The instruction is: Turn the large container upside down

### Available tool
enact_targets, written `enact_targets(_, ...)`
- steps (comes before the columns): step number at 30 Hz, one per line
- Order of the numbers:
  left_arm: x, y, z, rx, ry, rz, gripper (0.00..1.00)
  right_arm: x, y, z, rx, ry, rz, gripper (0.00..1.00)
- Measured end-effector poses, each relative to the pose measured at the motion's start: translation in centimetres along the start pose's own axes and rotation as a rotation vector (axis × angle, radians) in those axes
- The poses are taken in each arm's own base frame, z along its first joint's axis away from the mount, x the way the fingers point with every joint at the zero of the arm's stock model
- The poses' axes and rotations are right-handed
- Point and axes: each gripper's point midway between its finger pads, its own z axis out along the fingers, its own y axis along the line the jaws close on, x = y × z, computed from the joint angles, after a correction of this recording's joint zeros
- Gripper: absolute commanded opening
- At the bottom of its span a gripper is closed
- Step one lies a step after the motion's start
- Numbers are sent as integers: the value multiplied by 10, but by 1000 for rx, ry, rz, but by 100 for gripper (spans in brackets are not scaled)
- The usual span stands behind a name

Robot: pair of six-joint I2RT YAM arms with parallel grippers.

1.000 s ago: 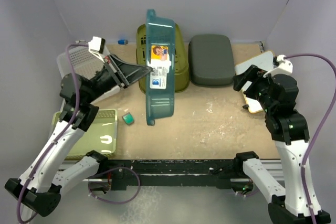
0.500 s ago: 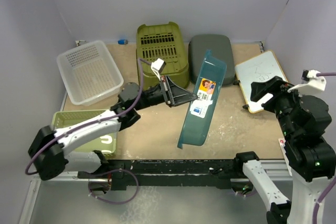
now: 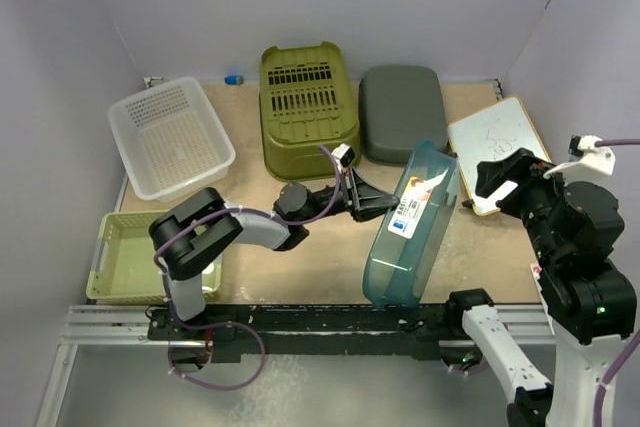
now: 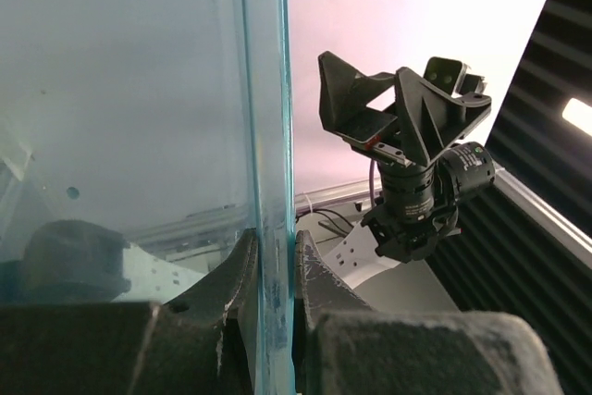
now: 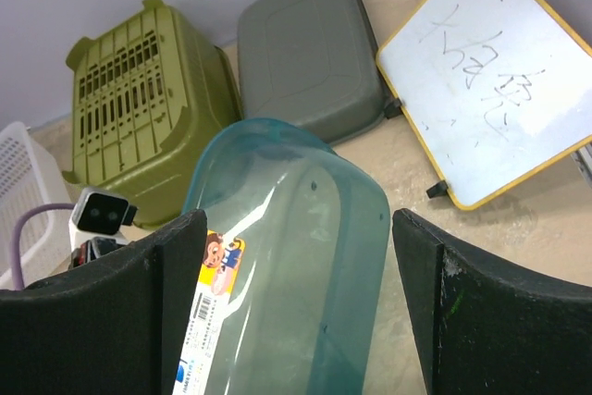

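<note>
The left gripper moves down and to the left in the top view toward the bare tabletop next and releases the tub's rim, since the tub's bottom faces sideways.
The large container is a clear teal tub with a picture label. It stands tilted on its long side near the table's front edge, with its bottom facing right. My left gripper is shut on its rim; in the left wrist view the fingers clamp the teal wall. My right gripper is open and empty, raised to the right of the tub. The right wrist view looks down on the tub between its wide-spread fingers.
An olive basket and a dark grey bin lie upside down at the back. A white basket sits at back left, a pale green tray at front left. A whiteboard lies at right.
The left arm has swung the tub from the back centre to the front right and lowered it, tipping it further over. The right arm pulled back to the right, then held still.
</note>
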Motion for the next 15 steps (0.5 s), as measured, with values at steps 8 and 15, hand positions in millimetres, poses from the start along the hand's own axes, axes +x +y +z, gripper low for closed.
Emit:
enact_targets(8, -19, 41, -22, -62, -41, -85, 0, 13, -4, 9, 16, 36, -11, 83)
enact_targets(15, -46, 69, -51, -129, -97, -107, 30, 17, -5, 13, 20, 44, -15, 83)
